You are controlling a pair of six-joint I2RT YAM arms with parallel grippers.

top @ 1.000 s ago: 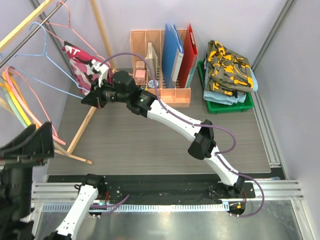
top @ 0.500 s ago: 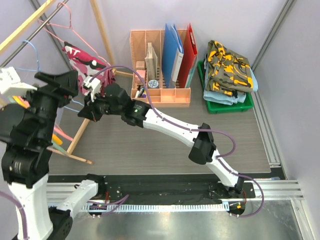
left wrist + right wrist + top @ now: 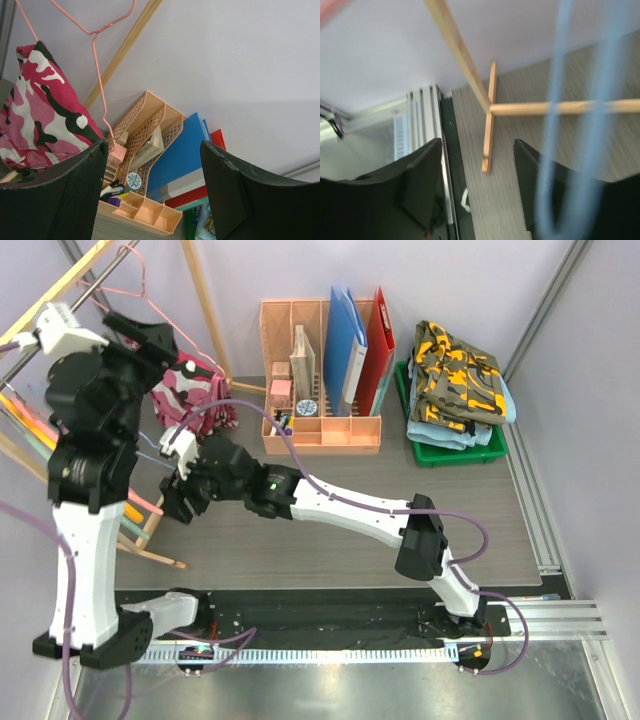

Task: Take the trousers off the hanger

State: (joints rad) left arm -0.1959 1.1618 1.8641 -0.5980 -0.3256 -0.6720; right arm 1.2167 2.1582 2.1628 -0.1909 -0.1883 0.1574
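Next, my left gripper moves down and outward and closes on the thin pink hanger's sloping side wire, which hangs below and outward of its fingers.
Pink camouflage trousers hang bunched on a thin pink wire hanger at the wooden rack, back left. My left gripper is raised beside them, open, with nothing between its fingers. Lower down, by the rack's leg, my right gripper is open and holds nothing. A blurred blue hanger crosses in front of its right finger. More trousers, yellow camouflage over light blue, lie stacked in a green tray at the back right.
The wooden rack's foot and leg stand on the grey table near my right gripper. A peach desk organiser with blue and red folders sits at the back centre. Several coloured hangers hang at the far left.
My right gripper drew back from the pink trousers toward the near left and opened. The left arm came down from the near left to beside the hanger, still open.
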